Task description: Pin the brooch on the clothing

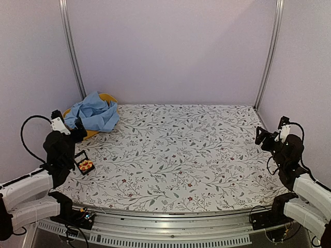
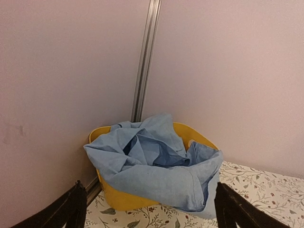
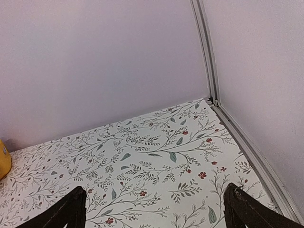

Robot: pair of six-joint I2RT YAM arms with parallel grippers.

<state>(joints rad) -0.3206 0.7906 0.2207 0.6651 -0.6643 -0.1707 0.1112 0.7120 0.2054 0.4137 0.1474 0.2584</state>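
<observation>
My left gripper lifts outward over the yellow basin next, then tilts down and lowers onto the shirt's middle fold [image 1: 94,110] [image 2: 146,147], where the crumpled cloth stands up.
The light blue shirt [image 1: 94,113] lies crumpled in a yellow basin [image 1: 108,97] at the far left corner; the left wrist view shows it [image 2: 156,171] spilling over the basin's front rim. The orange-yellow brooch [image 1: 86,165] sits in a small black square box [image 1: 79,155] on the table at the left, just right of my left arm. My left gripper [image 1: 77,128] is open and empty, raised near the basin and facing it. My right gripper [image 1: 265,136] is open and empty, raised at the right edge.
The table has a floral cloth [image 1: 181,155]. Pale walls and metal corner posts [image 1: 72,49] close in the back and sides. The basin's edge shows at the far left of the right wrist view [image 3: 3,161].
</observation>
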